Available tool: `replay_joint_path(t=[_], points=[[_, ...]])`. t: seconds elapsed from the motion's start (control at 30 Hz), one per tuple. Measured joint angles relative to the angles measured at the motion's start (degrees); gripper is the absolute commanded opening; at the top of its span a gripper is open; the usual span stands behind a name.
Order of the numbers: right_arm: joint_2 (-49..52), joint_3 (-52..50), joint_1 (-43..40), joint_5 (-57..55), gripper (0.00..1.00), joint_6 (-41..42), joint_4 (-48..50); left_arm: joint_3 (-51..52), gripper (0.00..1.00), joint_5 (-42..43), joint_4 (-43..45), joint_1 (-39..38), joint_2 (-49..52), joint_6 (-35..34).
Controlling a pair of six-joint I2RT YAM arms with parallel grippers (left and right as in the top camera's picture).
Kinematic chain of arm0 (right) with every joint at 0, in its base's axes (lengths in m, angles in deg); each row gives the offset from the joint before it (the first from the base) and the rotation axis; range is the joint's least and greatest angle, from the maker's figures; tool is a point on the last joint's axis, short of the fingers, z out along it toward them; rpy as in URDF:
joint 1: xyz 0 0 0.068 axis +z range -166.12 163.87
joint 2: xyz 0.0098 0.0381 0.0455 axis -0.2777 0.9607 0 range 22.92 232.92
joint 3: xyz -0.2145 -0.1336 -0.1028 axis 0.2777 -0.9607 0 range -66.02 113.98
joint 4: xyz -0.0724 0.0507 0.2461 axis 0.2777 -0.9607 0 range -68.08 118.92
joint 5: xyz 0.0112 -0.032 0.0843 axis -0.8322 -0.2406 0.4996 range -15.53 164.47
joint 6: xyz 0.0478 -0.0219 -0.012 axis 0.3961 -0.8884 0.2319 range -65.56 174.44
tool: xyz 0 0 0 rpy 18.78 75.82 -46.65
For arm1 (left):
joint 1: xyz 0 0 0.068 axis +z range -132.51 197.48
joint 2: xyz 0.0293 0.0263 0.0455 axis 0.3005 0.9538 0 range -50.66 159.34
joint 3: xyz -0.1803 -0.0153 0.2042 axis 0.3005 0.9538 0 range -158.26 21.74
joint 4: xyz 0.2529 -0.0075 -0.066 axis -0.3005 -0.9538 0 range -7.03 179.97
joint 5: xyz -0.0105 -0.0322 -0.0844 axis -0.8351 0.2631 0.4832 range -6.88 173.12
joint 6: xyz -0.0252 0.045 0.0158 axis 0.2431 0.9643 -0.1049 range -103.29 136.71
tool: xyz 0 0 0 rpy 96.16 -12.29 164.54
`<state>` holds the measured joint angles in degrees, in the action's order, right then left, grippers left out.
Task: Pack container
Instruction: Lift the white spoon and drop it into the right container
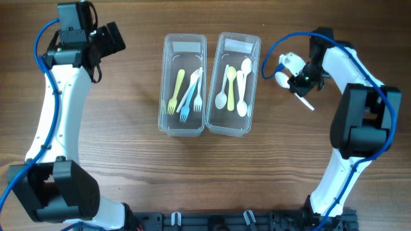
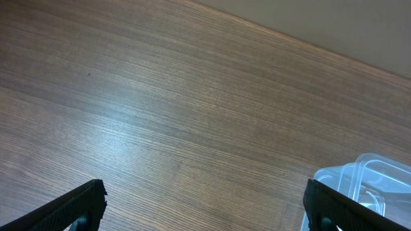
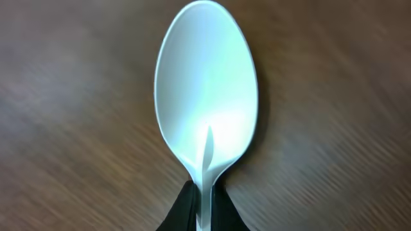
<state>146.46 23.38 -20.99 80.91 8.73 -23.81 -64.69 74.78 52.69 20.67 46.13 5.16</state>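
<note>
I will next lift this white spoon [image 1: 282, 77] with my right gripper, carry it over the other white and yellow spoons in their container [image 1: 232, 85], and then open the gripper.
Two clear plastic containers stand side by side mid-table. The left container [image 1: 163, 96] holds several forks, yellow, blue and white. The right container [image 1: 255, 83] holds several spoons, yellow and white. My right gripper [image 1: 299, 83] is to the right of the containers, shut on the handle of a white spoon [image 1: 282, 77]. In the right wrist view the spoon's bowl [image 3: 205, 83] fills the frame above the closed fingers [image 3: 204, 208]. My left gripper [image 1: 112, 37] is open and empty at the far left, over bare wood [image 2: 205, 215].
A corner of the left container [image 2: 369, 176] shows at the lower right of the left wrist view. The wooden tabletop [image 1: 115, 141] stretches around both containers. The arm bases stand at the table's front edge.
</note>
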Motion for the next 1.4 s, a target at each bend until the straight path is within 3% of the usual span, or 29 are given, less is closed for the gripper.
replay_joint_path(t=[0.3, 0.53, 0.77, 0.8, 0.83, 0.87, 0.93, 1.1, 1.4], points=[[-3.3, 17.9, 1.0, 2.8, 0.04, 27.2, -2.8, 0.0, 1.0, 0.0, 0.0, 0.0, 0.0, 0.0], [-7.8, 19.4, 9.6, 11.0, 0.04, 47.6, -3.1, 0.0, 1.0, 0.0, 0.0, 0.0, 0.0, 0.0], [-7.8, 19.1, 19.3, 8.4, 0.04, 60.3, -3.8, 0.0, 1.0, 0.0, 0.0, 0.0, 0.0, 0.0], [-7.8, 18.7, 19.7, 7.9, 0.08, 61.4, -3.6, 0.0, 1.0, 0.0, 0.0, 0.0, 0.0, 0.0], [-7.8, 18.0, 20.0, 7.4, 0.31, 62.2, -3.3, 0.0, 1.0, 0.0, 0.0, 0.0, 0.0, 0.0], [-7.8, 17.1, 20.1, 7.0, 0.48, 62.7, -3.1, 0.0, 1.0, 0.0, 0.0, 0.0, 0.0, 0.0], [-7.8, 15.6, 20.2, 6.6, 0.67, 63.7, -2.5, 0.0, 1.0, 0.0, 0.0, 0.0, 0.0, 0.0], [-7.8, 14.3, 20.2, 6.1, 0.99, 64.5, -0.8, 0.0, 1.0, 0.0, 0.0, 0.0, 0.0, 0.0], [-9.2, 14.6, 15.9, 1.1, 1.0, 60.4, -0.1, 0.0, 1.0, 0.0, 0.0, 0.0, 0.0, 0.0]])
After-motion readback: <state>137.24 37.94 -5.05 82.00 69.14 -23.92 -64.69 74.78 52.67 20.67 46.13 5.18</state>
